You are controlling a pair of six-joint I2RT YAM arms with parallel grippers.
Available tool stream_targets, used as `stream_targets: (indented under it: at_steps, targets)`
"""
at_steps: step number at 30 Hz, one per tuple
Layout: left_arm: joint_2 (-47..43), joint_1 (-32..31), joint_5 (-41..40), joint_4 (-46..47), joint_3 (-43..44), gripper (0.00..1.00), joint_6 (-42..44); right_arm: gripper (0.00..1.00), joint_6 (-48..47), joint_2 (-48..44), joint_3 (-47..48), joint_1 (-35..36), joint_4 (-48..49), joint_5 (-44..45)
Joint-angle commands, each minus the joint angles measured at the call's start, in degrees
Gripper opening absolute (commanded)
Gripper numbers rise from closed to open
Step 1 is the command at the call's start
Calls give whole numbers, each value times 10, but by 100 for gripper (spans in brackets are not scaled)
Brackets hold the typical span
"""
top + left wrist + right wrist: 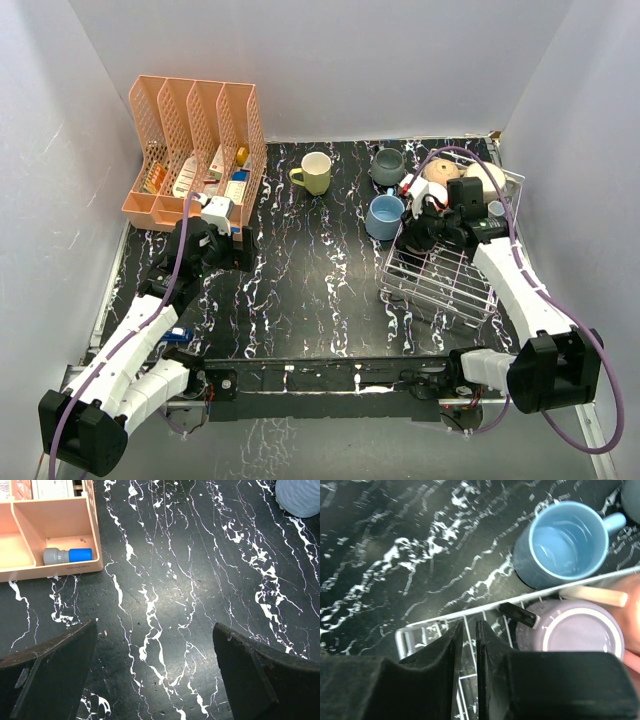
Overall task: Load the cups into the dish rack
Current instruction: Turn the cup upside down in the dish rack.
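Note:
The yellow-green cup stands upright with its rim exposed. My left gripper will next move outward and down onto the yellow-green cup's rim by its handle [304,166].
The wire dish rack [447,275] stands at the right. My right gripper [428,222] hangs over its left edge, jaws a narrow slit apart with nothing between them [469,624]; only rack wire [470,611] shows through. A mauve cup [580,630] sits upside down in the rack just right of the fingers. A light blue cup [567,542] [385,215] stands upright on the table just outside the rack. A grey cup [388,165] and a yellow-green cup [314,172] stand further back. Other cups [440,170] lie at the rack's far end. My left gripper [240,245] [155,625] is wide open over bare table.
A peach slotted organizer [195,150] [45,535] holding small packets stands at the back left, with a blue-and-grey tube [67,556] in one slot. White walls close in the table on three sides. A pale blue cup's edge [300,497] shows at the top right of the left wrist view.

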Motion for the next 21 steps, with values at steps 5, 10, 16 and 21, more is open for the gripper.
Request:
stream_targets:
  at_steps: [5,10,16,21]
  targets:
    - [17,3,63,31,0,97,-40,22,14,-40,40,-6,18,-210]
    - [26,3,142,103,-9,97,-158,36,45,-42,44,-6,87,-297]
    - [114,3,166,162,51,91,-280,54,88,-37,15,-17,151,-377]
    - [259,2,153,106,192,56,-277,58,152,-64,-56,-99,236,-430]
